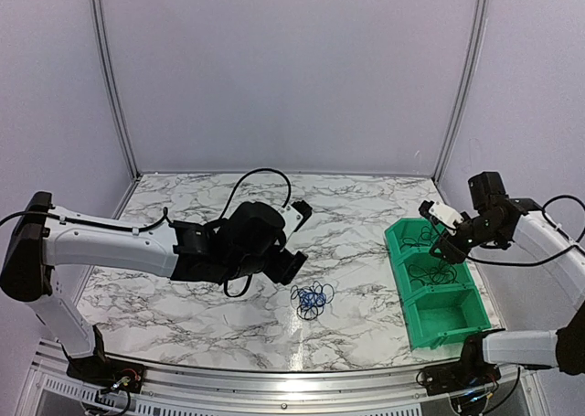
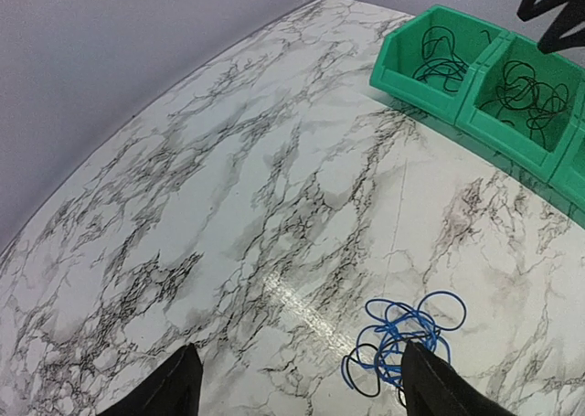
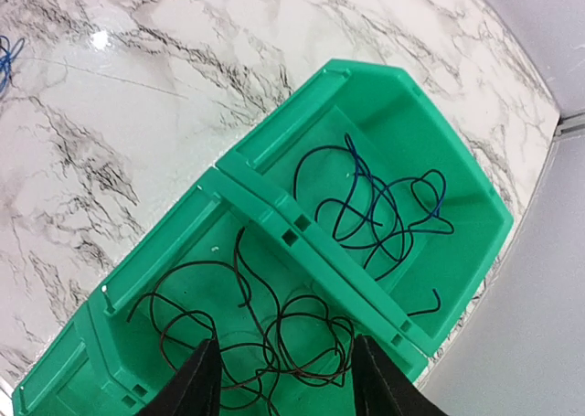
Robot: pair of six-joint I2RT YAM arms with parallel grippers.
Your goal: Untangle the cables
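Note:
My right gripper crosses down to the blue cable loop jutting toward the green bins next. The tangle (image 2: 407, 334) lies below it and to its left in the top view.
A small tangle of blue and black cables (image 1: 312, 298) lies on the marble table, right of centre; in the left wrist view the tangle (image 2: 407, 334) sits beside my right-hand fingertip. My left gripper (image 1: 300, 238) (image 2: 306, 384) hovers open just left of it, holding nothing. My right gripper (image 1: 437, 233) (image 3: 285, 379) stands open above the green bins (image 1: 399, 283). Loose black cables (image 3: 274, 334) lie in the middle compartment below its fingers. Dark blue cables (image 3: 384, 206) lie in the far compartment.
The green bins (image 3: 274, 219) (image 2: 411, 91) form a row of three compartments along the table's right edge; the nearest compartment (image 1: 448, 320) looks bare. White walls and a metal frame enclose the table on three sides.

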